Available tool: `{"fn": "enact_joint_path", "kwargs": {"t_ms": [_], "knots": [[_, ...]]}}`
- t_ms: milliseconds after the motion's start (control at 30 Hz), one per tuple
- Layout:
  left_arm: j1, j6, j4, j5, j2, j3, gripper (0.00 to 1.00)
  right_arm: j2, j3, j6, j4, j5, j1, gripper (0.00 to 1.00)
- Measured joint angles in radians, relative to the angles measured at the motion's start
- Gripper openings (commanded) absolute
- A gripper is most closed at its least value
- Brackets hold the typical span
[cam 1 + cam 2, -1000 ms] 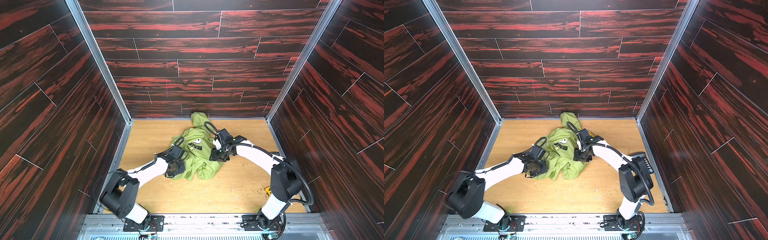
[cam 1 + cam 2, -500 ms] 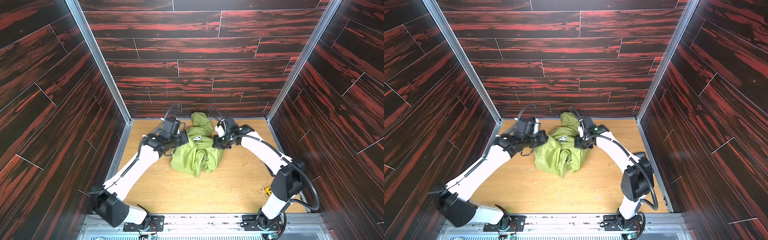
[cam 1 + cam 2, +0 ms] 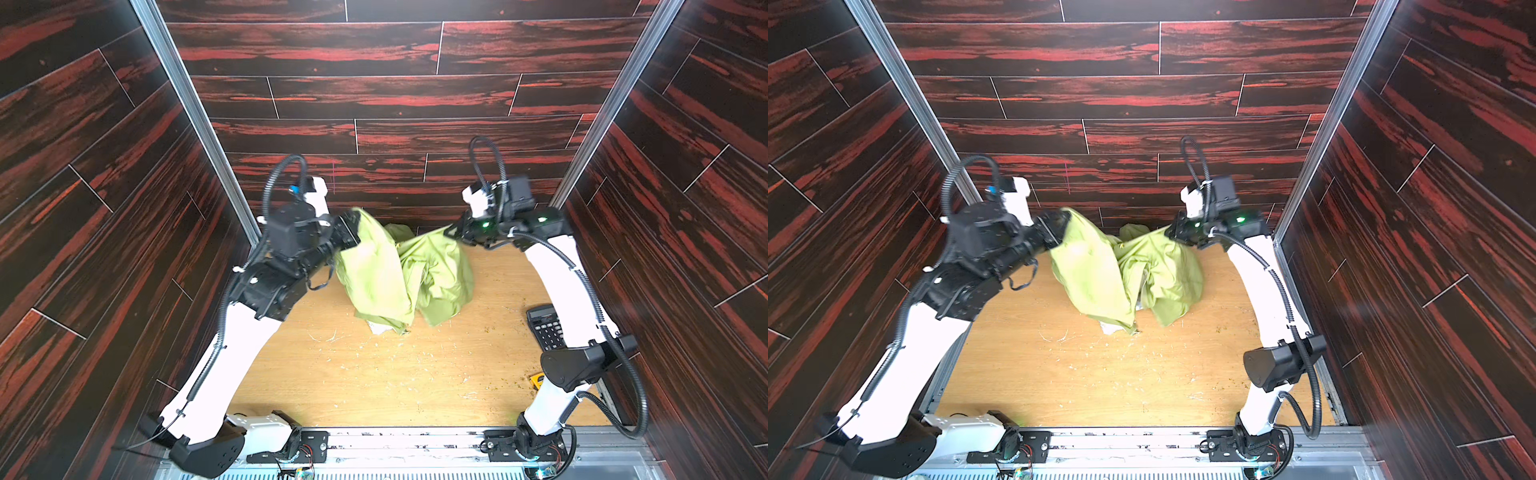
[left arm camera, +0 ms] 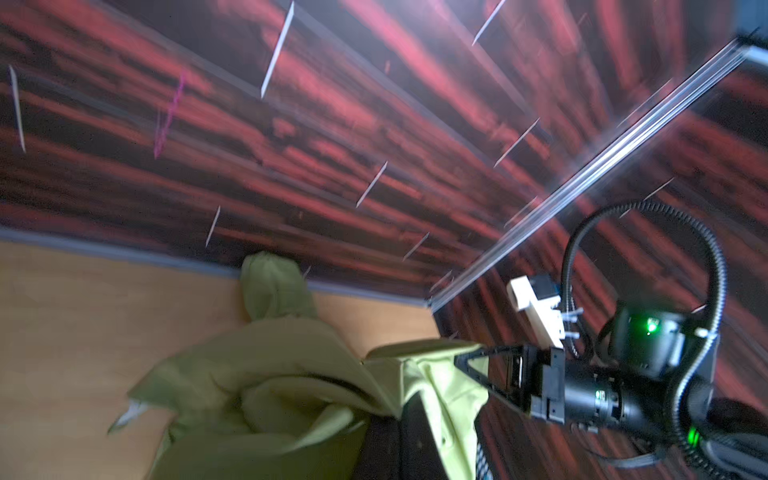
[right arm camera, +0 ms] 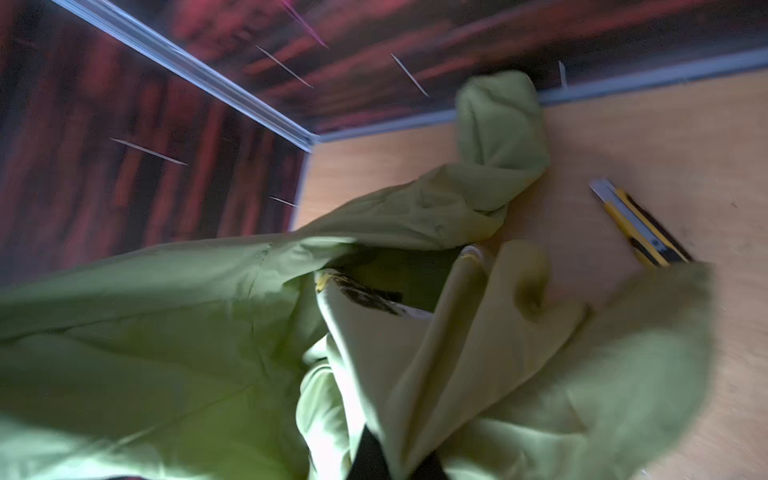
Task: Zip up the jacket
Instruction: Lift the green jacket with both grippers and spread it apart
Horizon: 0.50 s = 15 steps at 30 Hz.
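Note:
The jacket (image 3: pixel 374 270) hangs bunched. Next, my right gripper pulls up, away from my left gripper, then down toward the tabletop by the utility knife and releases.
The lime-green jacket (image 3: pixel 374 270) (image 3: pixel 1092 270) hangs bunched between my two grippers, its lower folds resting on the wooden table. My left gripper (image 3: pixel 352 226) (image 3: pixel 1059 226) is shut on one upper edge of the cloth; in the left wrist view its dark fingers (image 4: pixel 390 440) pinch a green fold (image 4: pixel 440 399). My right gripper (image 3: pixel 451 232) (image 3: pixel 1172 232) is shut on the opposite upper edge, with cloth squeezed between its fingertips (image 5: pixel 374 457). A strip of white patterned lining (image 5: pixel 365 299) shows inside the folds. The zipper is hidden.
A black calculator (image 3: pixel 546 328) lies by the right arm, with a small yellow object (image 3: pixel 538 380) nearer the front. A yellow and black utility knife (image 5: pixel 640 224) lies on the table (image 3: pixel 374 374) beside the jacket. Dark wood-grain walls close in on three sides.
Both grippers have closed on the jacket, risen from the table and drawn apart toward the back wall. The crumpled heap now hangs stretched between them.

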Motion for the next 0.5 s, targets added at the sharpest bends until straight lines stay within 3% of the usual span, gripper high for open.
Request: {"fn": "enact_joint_path", "kwargs": {"t_ms": [200,500], "knots": [[0.000,0.059,0.030,-0.137,-0.057,0.075,0.00,0.007,0.129,0.001,-0.012,-0.177,-0.063,0.00],[0.000,0.138,0.029,-0.279,-0.136,0.116,0.00,-0.010,0.149,-0.021,0.003,-0.327,-0.071,0.00]]}}
